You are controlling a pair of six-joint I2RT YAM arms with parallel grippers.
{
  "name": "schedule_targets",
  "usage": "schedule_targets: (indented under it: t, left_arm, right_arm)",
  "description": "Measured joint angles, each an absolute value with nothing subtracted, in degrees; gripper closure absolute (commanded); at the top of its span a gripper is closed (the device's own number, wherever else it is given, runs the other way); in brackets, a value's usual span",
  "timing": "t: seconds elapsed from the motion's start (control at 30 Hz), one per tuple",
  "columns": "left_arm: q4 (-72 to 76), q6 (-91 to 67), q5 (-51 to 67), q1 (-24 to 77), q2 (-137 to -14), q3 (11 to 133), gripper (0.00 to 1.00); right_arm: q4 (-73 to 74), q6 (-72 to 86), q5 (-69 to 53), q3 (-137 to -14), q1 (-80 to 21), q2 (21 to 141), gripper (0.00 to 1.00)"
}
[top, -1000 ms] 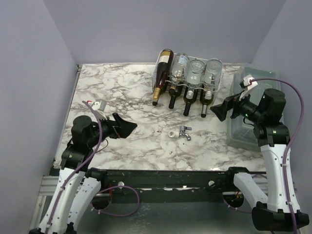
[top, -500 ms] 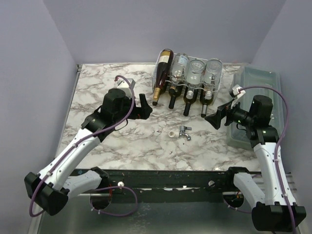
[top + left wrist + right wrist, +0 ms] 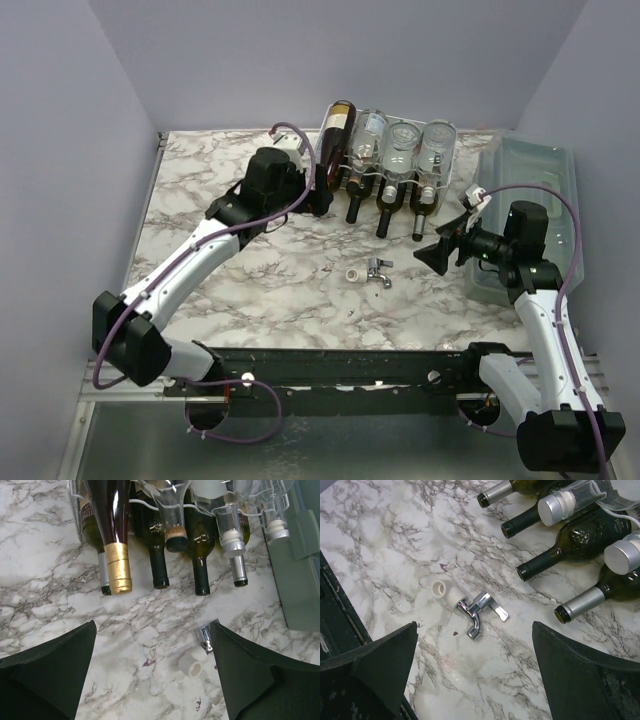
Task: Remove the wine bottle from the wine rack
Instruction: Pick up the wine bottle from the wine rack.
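My left gripper is still short of the neck. It lowers its fingers outward around the dark neck behind the gold foil (image 3: 114,534) next, since the neck lies outward and below.
The white wire wine rack (image 3: 455,165) stands at the back of the marble table with several bottles lying in it, necks toward me. The wine bottle (image 3: 337,135) at its left end is dark with a gold-foil neck (image 3: 119,567) and lies tilted on top. My left gripper (image 3: 318,190) hovers open just in front of the bottle necks; in its wrist view the gripper (image 3: 152,625) has only the table and part of a tap lying on it between its fingers. My right gripper (image 3: 440,250) is open over the table right of centre, below the rightmost necks, holding nothing (image 3: 475,625).
A chrome tap with a white plastic fitting (image 3: 370,272) lies on the table in front of the rack, between the two grippers. A translucent grey-green lidded bin (image 3: 530,175) sits along the right edge, beside the right arm.
The left arm has swung from the near left of the table up to the front of the rack. The right gripper has drifted left and slightly nearer. Both stayed open.
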State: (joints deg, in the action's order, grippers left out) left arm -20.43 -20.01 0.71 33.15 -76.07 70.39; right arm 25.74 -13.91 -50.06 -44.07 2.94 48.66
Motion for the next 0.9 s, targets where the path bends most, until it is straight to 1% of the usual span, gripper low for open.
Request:
schedule_targets:
  t: [0.23,0.4,0.47,0.53,0.77,0.9]
  left_arm:
    - [-18.3,-17.1,-0.8,33.1,-89.6,79.5,0.11]
    - [-17.1,-15.0,-1.9,33.0,-97.6,84.4,0.18]
    - [-16.5,-14.5,-2.0,32.6,-99.7,85.6,0.21]
    - [-15.6,-14.3,-2.0,31.9,-101.4,85.9,0.26]
    - [-13.7,-14.4,1.2,28.1,-105.1,85.9,0.30]
    - [-12.9,-14.5,3.2,27.6,-107.0,86.1,0.34]
  right_arm:
    - [26.8,-15.7,-50.7,-44.1,2.9,47.9,0.00]
    - [26.9,-16.2,-50.7,-44.1,2.9,47.1,0.00]
    - [26.9,-16.4,-50.6,-44.1,2.9,47.1,0.00]
    - [26.9,-16.6,-50.5,-44.1,2.9,47.1,0.00]
    - [27.1,-16.6,-50.4,-44.1,2.9,47.0,0.00]
    - [27.1,-16.6,-50.2,-44.1,2.9,47.0,0.00]
